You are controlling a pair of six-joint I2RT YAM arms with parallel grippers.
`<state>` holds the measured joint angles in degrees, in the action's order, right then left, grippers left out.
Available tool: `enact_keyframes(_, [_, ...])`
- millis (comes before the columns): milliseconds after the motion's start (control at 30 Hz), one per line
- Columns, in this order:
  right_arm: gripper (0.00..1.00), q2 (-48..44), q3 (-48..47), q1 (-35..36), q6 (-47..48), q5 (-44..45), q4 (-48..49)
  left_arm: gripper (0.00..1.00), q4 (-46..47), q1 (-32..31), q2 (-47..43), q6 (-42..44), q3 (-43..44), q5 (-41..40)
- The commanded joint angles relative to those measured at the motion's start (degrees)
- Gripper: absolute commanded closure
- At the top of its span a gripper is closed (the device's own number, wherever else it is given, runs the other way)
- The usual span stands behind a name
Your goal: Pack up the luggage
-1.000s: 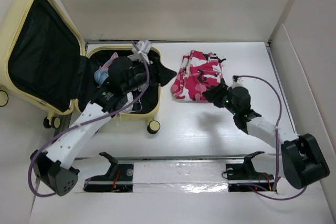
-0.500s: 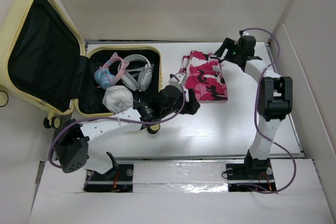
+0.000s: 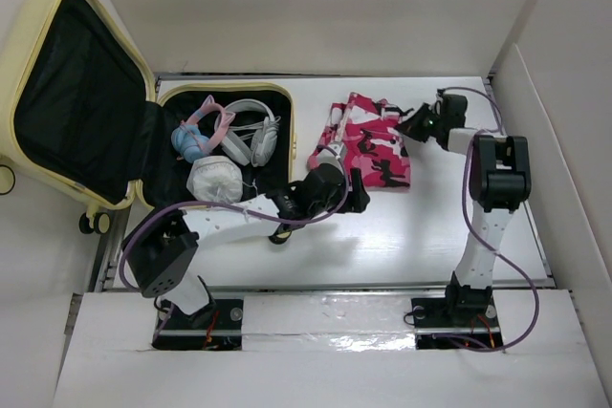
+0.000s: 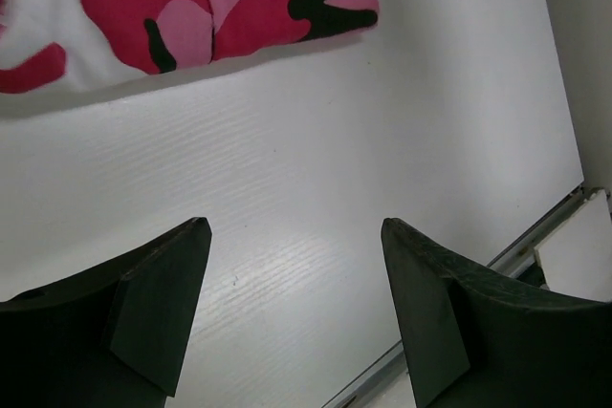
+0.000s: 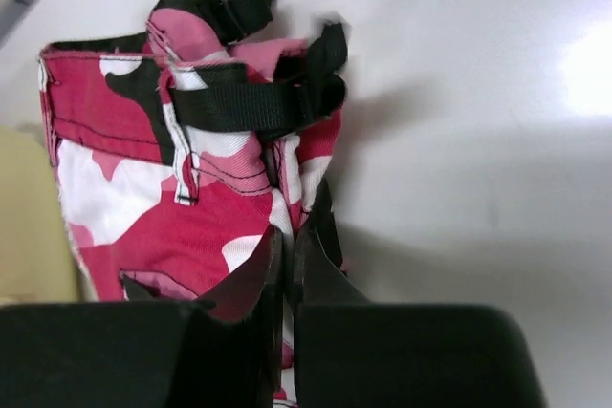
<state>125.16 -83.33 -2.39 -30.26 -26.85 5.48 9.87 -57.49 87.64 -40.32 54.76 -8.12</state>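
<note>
My left gripper will next move down and outward onto the camouflage garment's near edge, since only the table shows between its open fingers.
The luggage, a pale yellow suitcase, lies open at the left with its black-lined lid raised. A pink, red and black camouflage garment lies flat on the white table to its right. My left gripper hovers open just below the garment's near edge; in the left wrist view the left gripper has only bare table between its fingers, with the garment ahead. My right gripper is at the garment's right edge. In the right wrist view the right gripper is shut on the cloth.
The suitcase base holds white headphones, pink-and-blue headphones and a white mask. A suitcase wheel sits beside my left forearm. A metal rail marks the table's edge. White walls enclose the back and right.
My left arm left the suitcase and swung right to the garment's near edge, opening. My right gripper went to the garment's far right corner, then dropped to its right edge and closed on it.
</note>
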Motion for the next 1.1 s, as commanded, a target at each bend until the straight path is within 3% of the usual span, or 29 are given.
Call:
enact_keyframes(0, [1.0, -7.02, 12.36, -6.73, -14.51, 0.04, 14.44, 0.3, 2.43, -0.69, 0.69, -1.43, 1.49, -1.37])
enact_keyframes(167, [1.0, -18.26, 38.65, -13.77, -27.21, 0.47, 36.47, 0.3, 3.49, -0.69, 3.85, -2.48, 2.98, -2.77])
enact_keyframes(200, [0.88, -19.25, 41.38, -13.78, -28.7, 0.83, 38.1, 0.3, 3.84, -0.69, 4.29, -2.66, 3.24, -3.13])
enact_keyframes(267, [0.75, -20.74, 46.3, -13.78, -28.71, -0.12, 39.26, 0.3, 4.28, -0.69, 6.04, -3.1, 4.03, -4.87])
enact_keyframes(333, [0.56, -21.8, 48.95, -13.78, -28.89, -0.74, 42.41, 0.3, 4.28, -0.69, 7.28, -3.8, 4.91, -6.2])
enact_keyframes(467, [0.43, -24.35, 56.42, -14.39, -31.34, -1.45, 52.5, 0.3, 4.02, 0.62, 11.23, -6.79, 7.9, -7.88])
enact_keyframes(500, [0.35, -26.18, 58.26, -14.39, -31.26, -1.54, 52.62, 0.3, 4.19, 0.63, 12.02, -7.93, 8.43, -7.7])
enact_keyframes(633, [0.2, -34.42, 59.77, -15.54, -28.2, -1.02, 48.86, 0.31, 4.72, 1.86, 14.93, -14.85, 9.84, -9.71])
enact_keyframes(733, [0.11, -41.9, 59.16, -15.54, -22.67, 1.88, 38.49, 0.3, 5.16, 1.86, 15.98, -17.77, 10.1, -12.8])
enact_keyframes(867, [0.09, -58.84, 58.55, -15.01, -17.91, 8.03, 27.06, 0.31, 2.97, 1.86, 20.54, -21.99, 13.96, -13.59])
enact_keyframes(1067, [0.11, -70.75, 51.87, -8.34, -8.24, 7.07, 11.77, 0.35, -2.48, 2.39, 26.17, -26.83, 19.84, -14.3])
